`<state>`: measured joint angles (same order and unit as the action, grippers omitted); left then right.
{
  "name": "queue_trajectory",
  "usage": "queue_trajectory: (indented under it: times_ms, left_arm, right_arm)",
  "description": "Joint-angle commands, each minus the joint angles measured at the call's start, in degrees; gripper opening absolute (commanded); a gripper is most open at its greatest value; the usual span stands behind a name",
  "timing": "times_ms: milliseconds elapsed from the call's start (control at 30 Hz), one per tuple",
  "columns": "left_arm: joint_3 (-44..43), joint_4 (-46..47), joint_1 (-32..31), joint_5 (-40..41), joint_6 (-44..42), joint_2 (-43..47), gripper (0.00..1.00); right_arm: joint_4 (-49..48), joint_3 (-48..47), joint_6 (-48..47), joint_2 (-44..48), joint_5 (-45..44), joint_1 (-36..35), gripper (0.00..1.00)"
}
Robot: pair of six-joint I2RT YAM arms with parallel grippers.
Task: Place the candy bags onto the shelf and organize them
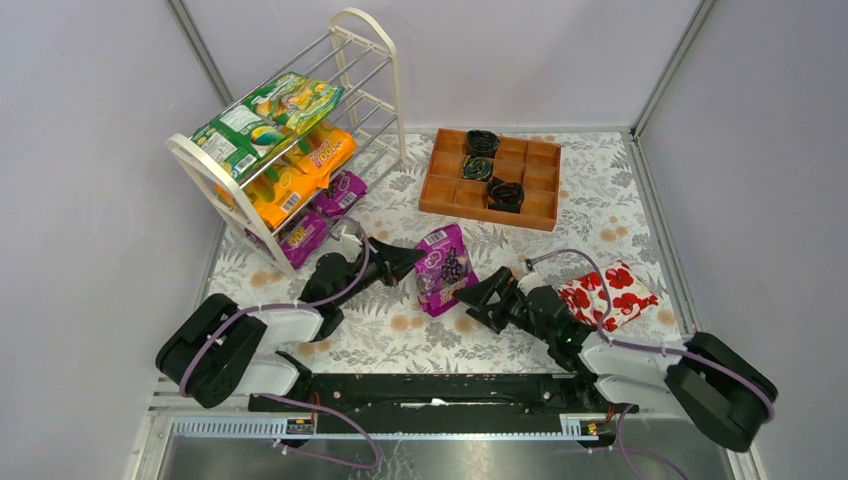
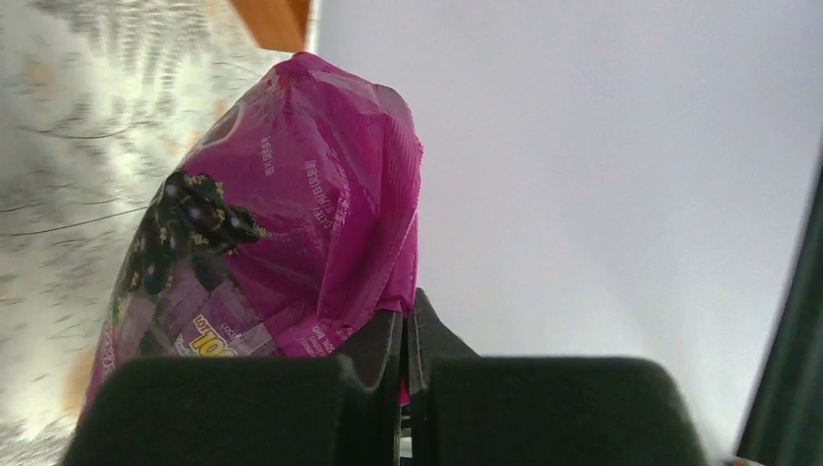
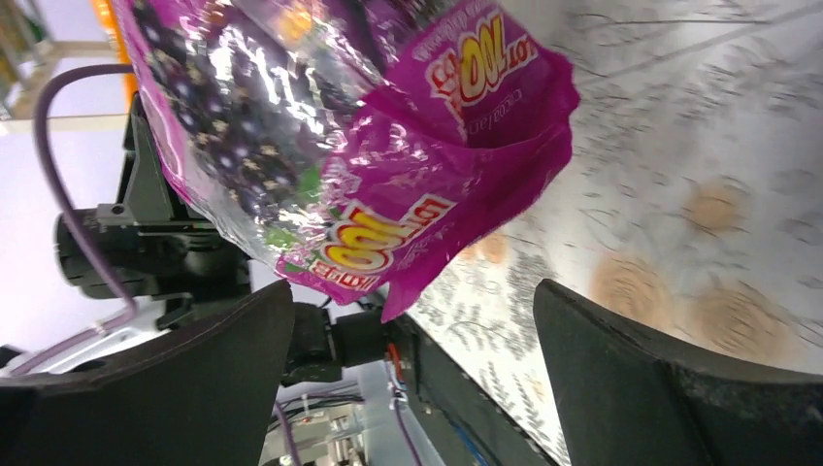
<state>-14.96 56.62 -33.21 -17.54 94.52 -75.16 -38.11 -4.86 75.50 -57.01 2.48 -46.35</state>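
Note:
My open right gripper moves onto the purple bag's loose end (image 1: 450, 299) (image 3: 442, 248) next, one finger on each side, since that end lies to its left in the top view.
A purple candy bag with grape pictures (image 1: 445, 268) is at the table's middle. My left gripper (image 1: 412, 262) is shut on its left edge; the left wrist view shows the jaws (image 2: 406, 330) pinching the bag's (image 2: 281, 223) seam. My right gripper (image 1: 478, 296) is open just right of the bag's lower corner. In the right wrist view the bag (image 3: 330, 146) hangs above the gap between my open fingers (image 3: 412, 296), apart from both. The cream-white shelf (image 1: 385, 60) at back left holds green bags (image 1: 265, 118) on top, orange bags (image 1: 300, 170) in the middle and purple bags (image 1: 322, 215) at the bottom.
An orange-brown wooden compartment tray (image 1: 540, 200) with three black coils (image 1: 492, 170) stands at the back centre. A red-and-white floral package (image 1: 607, 292) lies just behind my right arm. Grey walls close in on both sides.

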Motion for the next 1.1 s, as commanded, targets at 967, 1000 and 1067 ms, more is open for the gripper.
queue_trajectory:
  times_ms: [967, 1000, 1067]
  left_arm:
    - [-15.6, 29.7, -1.8, 2.9, 10.9, 8.7, 0.0]
    - [-15.1, 29.4, -1.7, 3.1, 10.5, 8.8, 0.0]
    - [-14.1, 29.1, -1.7, 3.7, 10.2, 8.8, 0.0]
  right_arm:
    - [-59.9, -23.5, -14.2, -12.5, -2.8, -0.1, 1.0]
    - [-59.9, -23.6, -14.2, -12.0, -3.5, -0.1, 0.97]
    - [-59.9, -24.2, -13.9, -11.5, -3.5, -0.1, 0.93]
